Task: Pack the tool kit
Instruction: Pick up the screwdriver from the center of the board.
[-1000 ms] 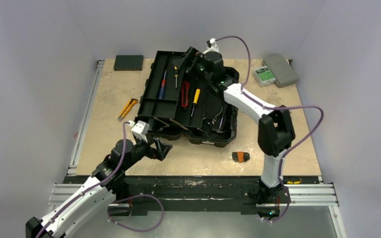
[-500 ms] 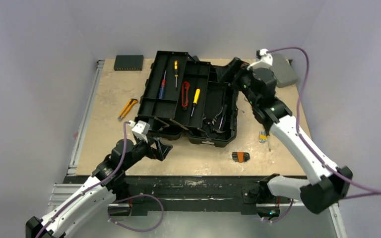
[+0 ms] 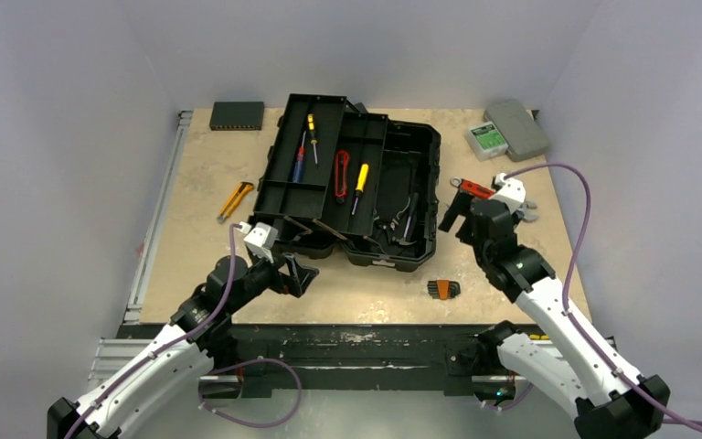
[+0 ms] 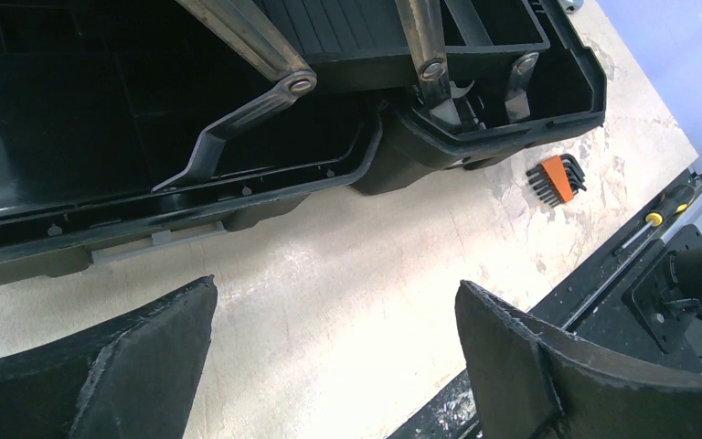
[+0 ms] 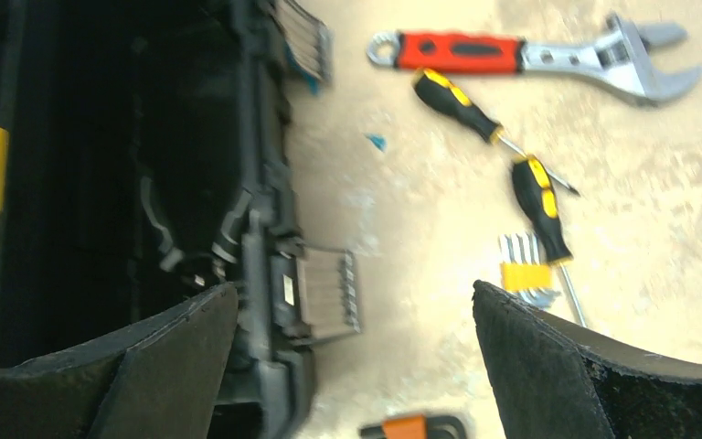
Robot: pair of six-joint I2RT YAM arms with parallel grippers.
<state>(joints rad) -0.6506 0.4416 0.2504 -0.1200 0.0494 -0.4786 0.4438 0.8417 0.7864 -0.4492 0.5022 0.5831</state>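
I will move my right gripper away from the toolbox next, over to the screwdriver beside the yellow hex key set, and then down onto its handle (image 5: 540, 209).
The black toolbox (image 3: 431, 187) stands open mid-table, its fold-out trays holding a blue-red screwdriver (image 3: 300, 157), a yellow-black screwdriver (image 3: 312, 125), a red tool (image 3: 341, 174) and a yellow-handled screwdriver (image 3: 361, 178). My right gripper (image 3: 457, 215) hovers open and empty just right of the toolbox (image 5: 265, 183). Its wrist view shows a red-handled wrench (image 5: 530, 57), two yellow-black screwdrivers (image 5: 462, 102) (image 5: 541, 206) and a yellow hex key set (image 5: 523, 274) on the table. My left gripper (image 3: 297, 274) is open and empty at the toolbox's near left corner (image 4: 238, 183).
A yellow utility knife (image 3: 235, 198) lies left of the toolbox. An orange hex key set (image 3: 442, 289) lies near the front edge. A grey case (image 3: 516, 128), a green-labelled box (image 3: 486, 137) and a thin black device (image 3: 237, 114) sit at the back. A screwdriver (image 4: 654, 224) lies on the front rail.
My right arm has swung from the toolbox's back edge round to its right side and come nearer, open all along. My left arm has not moved.
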